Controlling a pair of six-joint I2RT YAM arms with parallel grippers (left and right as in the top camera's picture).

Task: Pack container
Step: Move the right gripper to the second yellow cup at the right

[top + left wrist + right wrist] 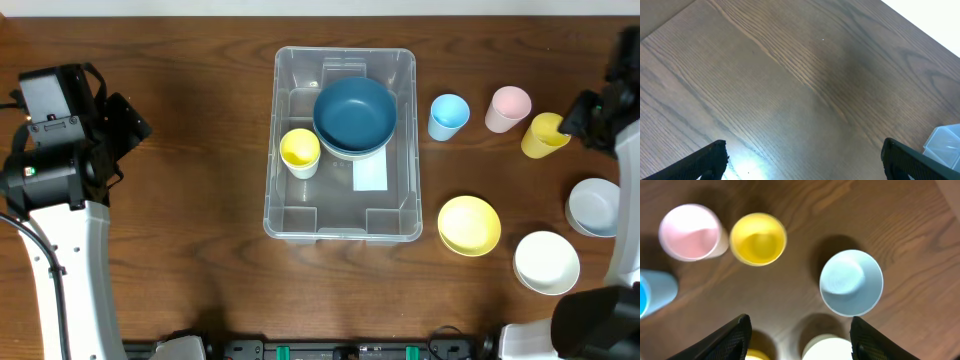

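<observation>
I will lower my right gripper to the rim of the yellow cup (562, 133) beside the pink cup next, because that yellow cup is still outside the container (343, 215).
The clear plastic container (343, 215) stands mid-table with a white label on its base. In it sit a dark blue bowl (354, 113) and a yellow cup (299, 151). A corner of the container shows in the left wrist view (945, 145). My left gripper (802, 167) is open and empty over bare table, far left of the container. My right gripper (800, 342) is open and empty above the cups and bowls at the right. In the overhead view the right arm (600, 115) is at the far right edge.
Right of the container are a blue cup (448, 116), a pink cup (508, 108), a yellow cup (543, 134), a light blue bowl (594, 206), a yellow bowl (469, 224) and a white bowl (546, 262). The right wrist view shows the pink cup (690, 232), yellow cup (758, 239) and light blue bowl (851, 282).
</observation>
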